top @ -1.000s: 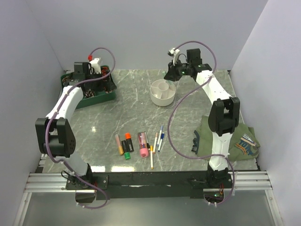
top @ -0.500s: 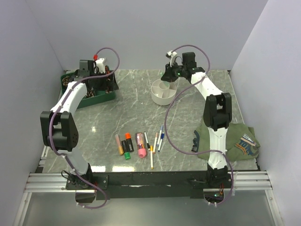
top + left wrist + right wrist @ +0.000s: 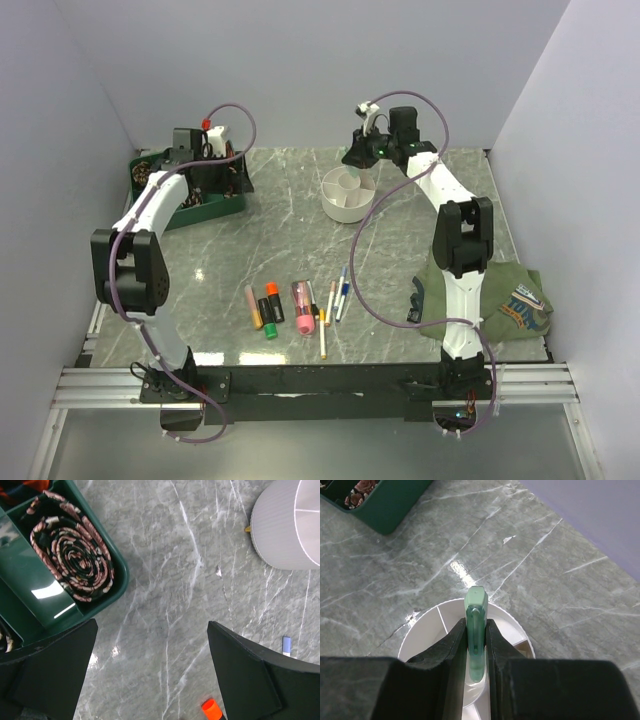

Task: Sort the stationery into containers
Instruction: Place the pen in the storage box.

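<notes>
I will next move my right gripper to the right in the top view and then lower it over the bowl's outer section, because the pen hangs over the bowl's round middle cup.
My right gripper [image 3: 476, 630] is shut on a pen with a translucent green cap [image 3: 475, 611], held upright over the white round bowl [image 3: 422, 635] with its inner walls. In the top view that gripper [image 3: 362, 153] hangs over the bowl [image 3: 347, 197] at the back. Several pens lie near the front: a tan one [image 3: 253, 306], an orange-capped black marker [image 3: 273, 301], a thick pink one [image 3: 303, 309], a thin yellow one [image 3: 321, 333] and white pens with blue caps [image 3: 341, 291]. My left gripper [image 3: 152, 630] is open and empty above bare marble beside the green tray [image 3: 60, 612].
The dark green tray [image 3: 190, 207] with coiled bands stands at the back left. An olive folded T-shirt [image 3: 500, 297] lies at the right by the right arm. The left wrist view shows the bowl's side [image 3: 285, 530] and an orange cap [image 3: 211, 710].
My left gripper has moved a little to the right along the tray. My right gripper has shifted slightly left over the bowl, still holding the green-capped pen.
</notes>
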Robot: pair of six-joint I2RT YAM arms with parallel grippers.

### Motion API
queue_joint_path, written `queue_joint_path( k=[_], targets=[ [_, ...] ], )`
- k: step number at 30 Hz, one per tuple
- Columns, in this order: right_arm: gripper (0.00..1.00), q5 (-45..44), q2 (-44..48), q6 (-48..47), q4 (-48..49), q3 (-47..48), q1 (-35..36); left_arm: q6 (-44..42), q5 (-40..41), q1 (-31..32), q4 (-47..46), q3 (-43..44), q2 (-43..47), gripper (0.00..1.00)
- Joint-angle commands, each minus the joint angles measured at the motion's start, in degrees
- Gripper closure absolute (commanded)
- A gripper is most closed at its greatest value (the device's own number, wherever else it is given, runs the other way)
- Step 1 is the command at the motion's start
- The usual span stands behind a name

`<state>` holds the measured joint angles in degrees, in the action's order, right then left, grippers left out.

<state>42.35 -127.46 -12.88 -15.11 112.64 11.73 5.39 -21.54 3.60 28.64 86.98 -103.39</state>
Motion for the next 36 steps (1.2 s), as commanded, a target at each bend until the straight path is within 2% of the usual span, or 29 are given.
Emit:
queue_joint_path(
  k=[1,14,36],
  targets=[
    [0.97,0.28,3.89,-0.99,2.55,1.53,-0.74,-0.2,-0.43,0.89,-0.52,3.81,-1.1,0.01],
    [0.97,-1.92,2.83,-0.91,2.55,3.38,-2.67,0.06,-1.14,2.2,-0.17,5.92,-3.3,0.01],
    [0.88,-6.31,1.86,-9.35,-3.69,-3.48,-2.15,-0.29,0.09,2.21,0.01,3.9,-2.08,0.01]
  ],
)
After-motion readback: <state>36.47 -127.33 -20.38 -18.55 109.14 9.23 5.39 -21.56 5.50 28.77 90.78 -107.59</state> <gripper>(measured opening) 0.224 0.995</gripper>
